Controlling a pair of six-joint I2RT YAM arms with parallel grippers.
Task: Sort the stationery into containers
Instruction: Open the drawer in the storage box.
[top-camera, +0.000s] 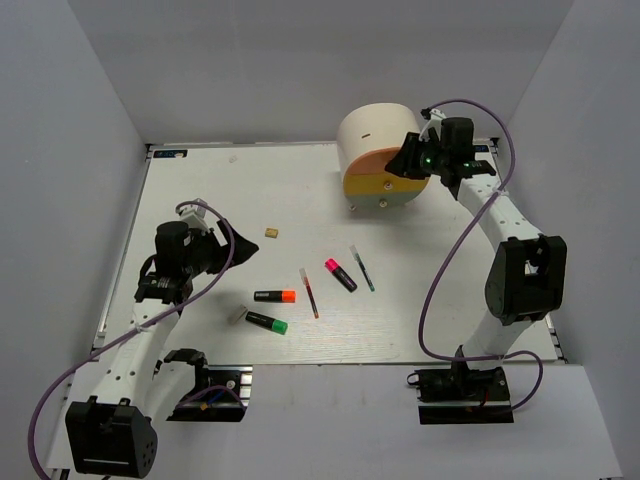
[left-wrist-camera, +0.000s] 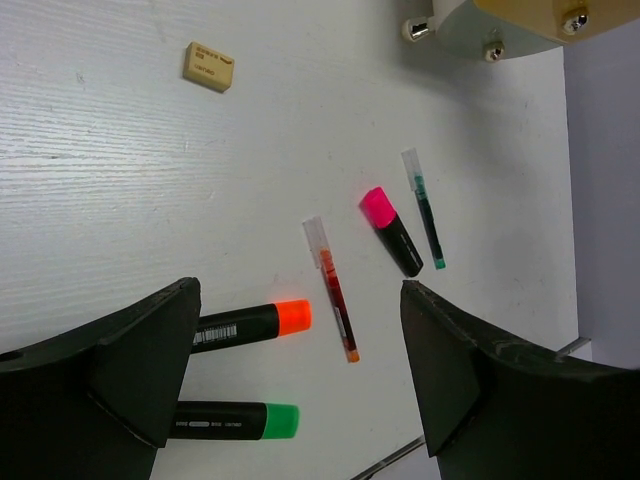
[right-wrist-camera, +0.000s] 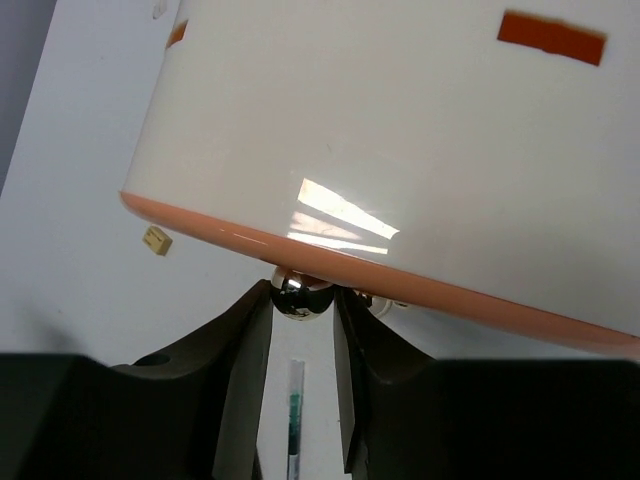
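Observation:
Next, the left gripper moves outward and down around the tan eraser (top-camera: 271, 232) (left-wrist-camera: 209, 66), which lies below and outward of it on bare tabletop with room for both fingers.
The cream half-cylinder desk unit (top-camera: 372, 135) stands at the far right of the table. My right gripper (top-camera: 410, 160) is at its front. In the right wrist view the gripper (right-wrist-camera: 302, 305) is shut on the shiny knob (right-wrist-camera: 300, 293) of the pink drawer front (right-wrist-camera: 420, 288). My left gripper (top-camera: 238, 250) hovers open and empty above the table's left. In its wrist view the gripper (left-wrist-camera: 300, 375) is over the orange highlighter (left-wrist-camera: 250, 325) and the green highlighter (left-wrist-camera: 235, 421). Beyond them lie the red pen (left-wrist-camera: 331, 287), the pink highlighter (left-wrist-camera: 391, 231), the green pen (left-wrist-camera: 424, 207) and the tan eraser (left-wrist-camera: 209, 66).
A small grey eraser (top-camera: 238, 315) lies left of the green highlighter (top-camera: 267, 322), near the table's front edge. Yellow (top-camera: 368, 186) and pale green (top-camera: 405, 193) fronts sit below the pink one. Grey walls surround the table.

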